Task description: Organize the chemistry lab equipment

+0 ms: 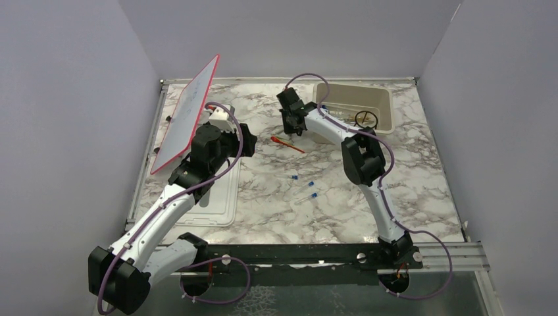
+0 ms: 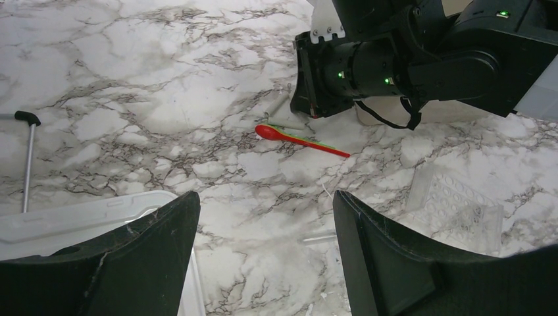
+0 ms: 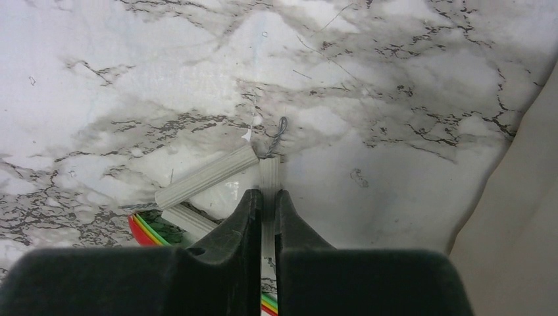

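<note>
Behind the tub's side, the tub's inside lies to my right gripper's right in the top view, so next I rise over that side of the tub, descend and release the triangle.
My right gripper [image 3: 268, 194] is shut on one white ribbed rod [image 3: 269, 172] of a wire triangle with twisted wire ends, low over the marble table. In the top view that gripper [image 1: 290, 126] is left of the beige tub [image 1: 381, 99], which holds the black wire ring [image 1: 366, 119]. The orange-red stick [image 1: 287, 143] lies just below that gripper and also shows in the left wrist view [image 2: 299, 139]. Three blue-capped tubes [image 1: 308, 187] lie mid-table. My left gripper [image 2: 265, 197] is open and empty above the table, also seen in the top view [image 1: 247, 142].
The red-framed white board [image 1: 187, 112] leans at the back left. The white lid [image 1: 214, 201] lies flat under my left arm. A clear dimpled plate [image 2: 454, 207] sits right of my left gripper. The tub wall [image 3: 520, 197] is close on the right gripper's right.
</note>
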{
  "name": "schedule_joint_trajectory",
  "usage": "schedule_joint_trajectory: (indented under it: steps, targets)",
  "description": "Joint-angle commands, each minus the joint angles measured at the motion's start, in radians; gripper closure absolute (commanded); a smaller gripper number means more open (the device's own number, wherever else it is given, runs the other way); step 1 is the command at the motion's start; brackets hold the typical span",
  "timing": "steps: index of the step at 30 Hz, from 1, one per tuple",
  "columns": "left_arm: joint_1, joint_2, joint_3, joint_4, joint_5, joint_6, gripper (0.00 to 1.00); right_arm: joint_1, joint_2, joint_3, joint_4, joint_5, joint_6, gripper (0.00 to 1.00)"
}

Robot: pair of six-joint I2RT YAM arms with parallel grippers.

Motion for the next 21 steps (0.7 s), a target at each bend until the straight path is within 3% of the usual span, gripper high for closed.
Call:
schedule_joint_trajectory:
  steps: [1,13,21]
  targets:
    - [0.002,-0.001,0.035,0.008,-0.009,0.007,0.23,0.001,0.000,0.016,0.055,-0.004,-0.004,0.96]
    - [0.002,-0.005,0.034,0.006,-0.019,0.007,0.23,-0.001,-0.322,-0.096,0.282,0.052,-0.054,0.99]
    - [0.002,-0.007,0.035,0.006,-0.009,0.003,0.23,-0.056,-0.501,-0.174,0.271,0.107,-0.070,0.99]
